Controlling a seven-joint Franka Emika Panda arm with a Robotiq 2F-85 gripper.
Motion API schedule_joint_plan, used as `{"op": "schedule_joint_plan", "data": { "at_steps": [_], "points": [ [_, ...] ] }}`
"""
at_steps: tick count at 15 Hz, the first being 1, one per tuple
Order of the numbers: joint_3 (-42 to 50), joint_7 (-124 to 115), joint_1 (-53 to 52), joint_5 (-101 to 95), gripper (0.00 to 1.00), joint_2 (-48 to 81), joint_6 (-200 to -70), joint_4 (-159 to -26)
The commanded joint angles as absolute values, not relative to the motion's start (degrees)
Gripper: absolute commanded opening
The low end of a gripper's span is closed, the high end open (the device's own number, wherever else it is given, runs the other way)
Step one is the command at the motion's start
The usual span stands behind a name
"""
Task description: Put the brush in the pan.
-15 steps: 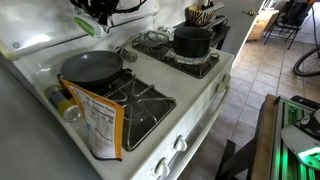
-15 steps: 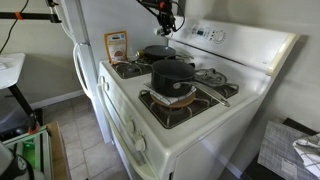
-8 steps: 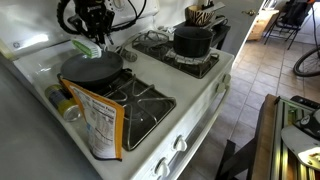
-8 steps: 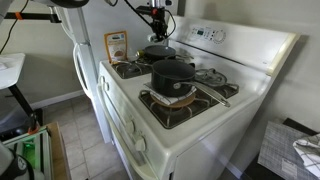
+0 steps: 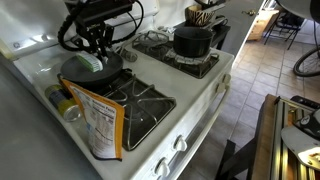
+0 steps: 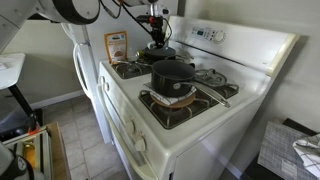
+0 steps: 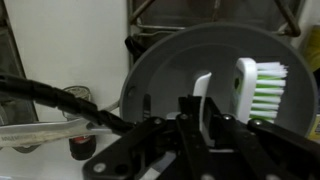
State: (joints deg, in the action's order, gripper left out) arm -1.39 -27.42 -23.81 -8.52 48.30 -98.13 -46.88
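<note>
The brush's bristles hang close to the pan's rim by the yellow can, so next my gripper will go down toward the pan's middle (image 5: 93,69) (image 7: 216,97) and release the handle.
The dark grey pan (image 5: 100,72) sits on a back burner of the white stove; it also shows in an exterior view (image 6: 157,54) and fills the wrist view (image 7: 180,55). The brush (image 7: 258,85) has a white handle and green bristles, and a bit of its green shows in an exterior view (image 5: 88,62). My gripper (image 7: 200,118) is shut on the brush's white handle and holds it low inside the pan, the bristle head over the pan's floor. The gripper shows above the pan in both exterior views (image 5: 95,48) (image 6: 155,38).
A black pot (image 5: 192,40) (image 6: 172,74) stands on another burner. An orange food bag (image 5: 100,125) (image 6: 116,45) and a can (image 5: 62,102) stand beside the pan. A zebra-striped holder (image 5: 203,14) is at the stove's far end. One other burner grate is bare, and a glass lid lies on the last.
The gripper has come down with the brush from just above the pan into it. The pan and pot have not moved.
</note>
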Motion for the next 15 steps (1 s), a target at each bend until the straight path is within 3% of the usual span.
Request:
{"op": "schedule_joint_plan", "data": {
  "at_steps": [1, 13, 14, 15],
  "points": [
    [0.2, -28.5, -23.8, -8.6, 0.04, 53.7, -94.4, -38.7],
    [-0.7, -25.7, -22.6, -7.4, 0.04, 59.4, -93.1, -32.7],
    [-0.8, -25.6, -22.6, -7.3, 0.14, 59.6, -93.1, -32.5],
    [-1.0, -25.3, -22.6, -7.2, 0.39, 59.7, -93.1, -32.3]
  ]
}}
